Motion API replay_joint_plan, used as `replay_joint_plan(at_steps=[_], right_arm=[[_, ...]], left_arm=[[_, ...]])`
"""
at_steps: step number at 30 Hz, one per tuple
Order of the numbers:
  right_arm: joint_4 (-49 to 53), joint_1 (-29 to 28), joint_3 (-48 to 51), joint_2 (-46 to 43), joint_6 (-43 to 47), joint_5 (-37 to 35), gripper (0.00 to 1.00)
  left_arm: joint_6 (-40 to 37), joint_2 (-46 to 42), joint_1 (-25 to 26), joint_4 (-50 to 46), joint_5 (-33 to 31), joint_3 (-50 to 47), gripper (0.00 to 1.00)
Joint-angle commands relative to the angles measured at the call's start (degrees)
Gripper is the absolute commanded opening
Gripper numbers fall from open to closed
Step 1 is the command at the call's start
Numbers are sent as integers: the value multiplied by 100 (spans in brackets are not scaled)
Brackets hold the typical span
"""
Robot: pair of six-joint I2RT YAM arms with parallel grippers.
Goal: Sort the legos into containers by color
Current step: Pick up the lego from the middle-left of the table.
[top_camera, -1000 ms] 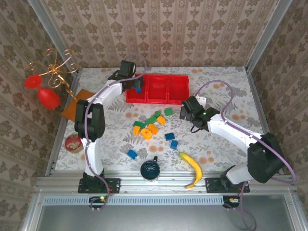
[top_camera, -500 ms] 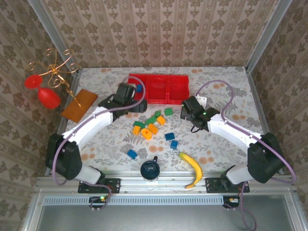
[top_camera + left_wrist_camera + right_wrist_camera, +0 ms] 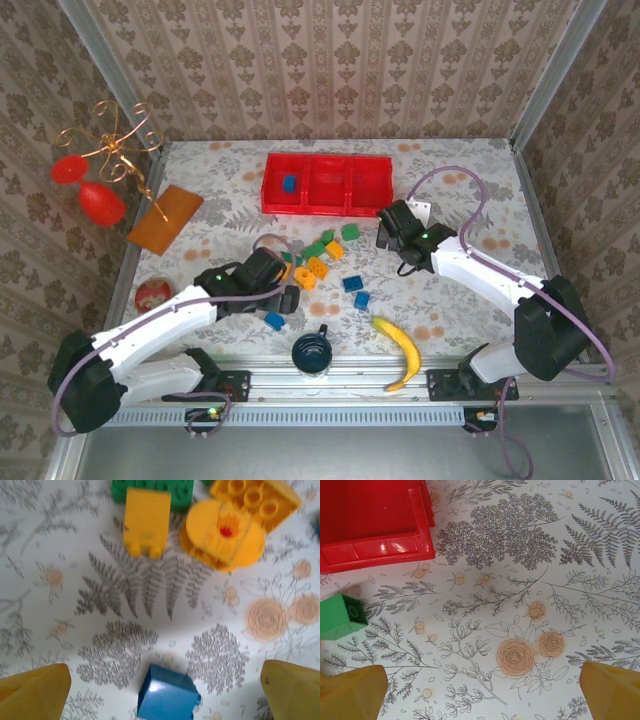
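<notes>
The left gripper should next go down and slightly back until its open fingers are around the lego, because the lone blue lego (image 3: 274, 320) (image 3: 169, 695) still lies below the fingers.
The red tray (image 3: 325, 200) lies at the back, with one blue lego (image 3: 289, 183) in its left compartment. Loose green (image 3: 318, 248), orange (image 3: 310, 270) and blue legos (image 3: 352, 283) are scattered mid-table. My left gripper (image 3: 284, 303) is open and hangs over a lone blue lego (image 3: 274, 320). In the left wrist view that blue lego (image 3: 167, 697) lies between the yellow fingertips (image 3: 35, 692), untouched, with orange legos (image 3: 146, 522) beyond it. My right gripper (image 3: 385, 235) is open and empty, just right of a green lego (image 3: 351, 232). In the right wrist view the green lego (image 3: 340, 616) and the tray corner (image 3: 375, 550) sit ahead on the left.
A banana (image 3: 400, 350) and a dark blue cup (image 3: 312, 352) lie near the front edge. An orange-brown board (image 3: 165, 217) and a small red round thing (image 3: 153, 296) are at the left. A gold stand with red ornaments (image 3: 95, 170) rises beyond the left rail.
My left arm swung back from the tray's left compartment to the near side, leaving a blue lego there, and its jaws opened. The right arm has not moved.
</notes>
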State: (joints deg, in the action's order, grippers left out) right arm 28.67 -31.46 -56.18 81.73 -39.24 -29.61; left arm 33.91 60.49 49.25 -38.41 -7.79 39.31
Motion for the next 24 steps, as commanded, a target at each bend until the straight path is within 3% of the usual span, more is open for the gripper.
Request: replay_joint_plan(at_steps=[1,6,13,24], right_arm=[[122,-35,-159,43,-111,-187,100],[148,-35,-199,53,-118,-187,100],[144,-35,-167,62,-177,-160,100],[131,-35,-145,88,-215,-160,100]], left_arm=[[486,-101,300,-107,140,-326,97],[642,252,680,-169,122,-519,94],[661,700,667,-126,-158,-530,86],[619,1059,113,164,-215,-635,73]])
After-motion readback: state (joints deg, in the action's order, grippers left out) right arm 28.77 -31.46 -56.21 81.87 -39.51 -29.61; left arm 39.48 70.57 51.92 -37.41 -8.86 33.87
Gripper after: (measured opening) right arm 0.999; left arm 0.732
